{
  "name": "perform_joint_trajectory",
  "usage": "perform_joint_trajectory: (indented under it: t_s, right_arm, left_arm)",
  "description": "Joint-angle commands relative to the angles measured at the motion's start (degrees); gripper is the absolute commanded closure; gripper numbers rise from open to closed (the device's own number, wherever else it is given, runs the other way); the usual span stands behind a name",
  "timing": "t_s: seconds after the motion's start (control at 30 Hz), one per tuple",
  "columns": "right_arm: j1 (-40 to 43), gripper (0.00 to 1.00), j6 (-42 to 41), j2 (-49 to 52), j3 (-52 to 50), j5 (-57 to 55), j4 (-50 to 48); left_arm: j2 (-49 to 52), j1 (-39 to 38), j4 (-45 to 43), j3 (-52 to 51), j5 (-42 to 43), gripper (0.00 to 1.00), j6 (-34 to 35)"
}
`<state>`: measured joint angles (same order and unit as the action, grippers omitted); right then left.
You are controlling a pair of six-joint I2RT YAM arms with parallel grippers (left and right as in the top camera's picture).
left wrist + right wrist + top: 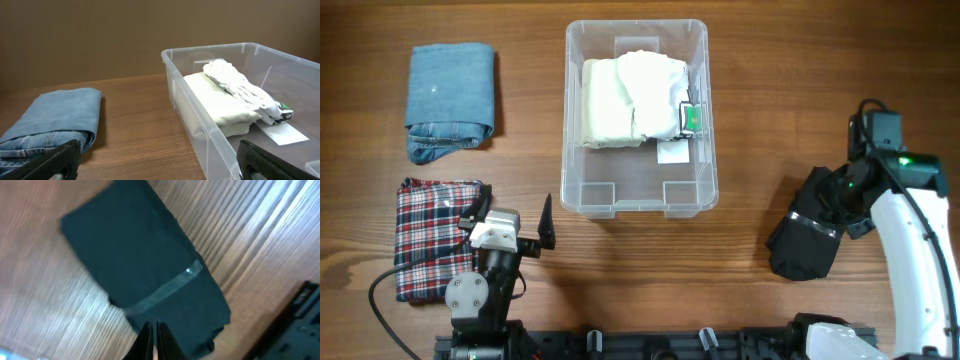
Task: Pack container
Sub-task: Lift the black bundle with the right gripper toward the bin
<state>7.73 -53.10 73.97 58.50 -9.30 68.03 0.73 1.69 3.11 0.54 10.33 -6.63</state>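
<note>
I should next move my right gripper outward toward the container (pixel 567 120) and release the black garment on the bare tabletop beside it, which lies outward of my gripper.
The clear container (pixel 567 120) stands at the top centre of the table and holds a folded white garment (pixel 630 100) with a green tag; both also show in the left wrist view, the container (pixel 176 95) and the white garment (pixel 225 95). My right gripper (pixel 840 200) is at the right, its fingers (pixel 153 330) shut on the edge of a folded black garment (pixel 803 240), seen blurred in the right wrist view (pixel 135 255). My left gripper (pixel 512 222) is open and empty (pixel 160 167) near the front left, between a plaid garment and the container.
Folded blue jeans (pixel 450 100) lie at the far left, also in the left wrist view (pixel 55 117). A folded red plaid garment (pixel 432 240) lies front left beside the left arm. A white label (pixel 672 152) lies on the container's base.
</note>
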Motion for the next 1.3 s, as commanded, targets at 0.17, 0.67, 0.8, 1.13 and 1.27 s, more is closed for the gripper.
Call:
perform_joint_trajectory:
  t_s: [0.17,0.67,0.8,1.13,1.27]
  right_arm:
    - [1.53,0.95,-3.91,-0.04,-11.19,-0.74,-8.98]
    - [1.51,0.95,-0.94,7.19,-23.50,16.28,-39.67]
    - [1.51,0.94,-1.16,13.70,-23.47,21.55,-52.59]
    - [1.53,0.94,2.84,19.37,-14.03,25.38,-69.09]
    - [1.57,0.85,11.89,18.56,3.02,27.96,-51.17]
  left_arm:
    - [-0.57,0.46,0.35,-0.22,-0.35,0.00,-0.66]
    - [-0.57,0.46,0.35,-0.20,-0.35,0.00,-0.66]
    - [-0.57,0.46,0.35,-0.22,-0.35,0.00,-0.66]
    - [-0.57,0.46,0.35,-0.22,-0.35,0.00,-0.66]
    - [-0.57,0.46,0.35,-0.22,-0.35,0.00,-0.66]
